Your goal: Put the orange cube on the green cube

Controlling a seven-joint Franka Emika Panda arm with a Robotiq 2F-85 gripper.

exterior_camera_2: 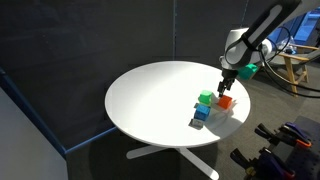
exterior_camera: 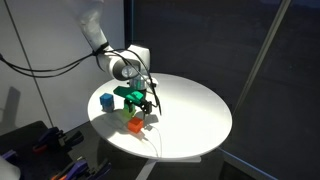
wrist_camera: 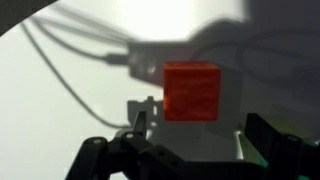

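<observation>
My gripper lowers over the cube next, bringing its spread open fingers to either side, since the orange cube sits on the tabletop below it.
The orange cube sits on the round white table, near its edge. The light green cube stands just beside it, and a blue cube lies close in front of the green one. My gripper hangs directly over the orange cube, open and holding nothing. In the wrist view the orange cube lies between and just beyond my spread fingers. In an exterior view the orange cube shows below my gripper, with the blue cube off to one side.
All three cubes cluster near the table's rim. Dark curtains surround the table. Cables run along my arm. Clutter with tools lies on a black stand beside the table.
</observation>
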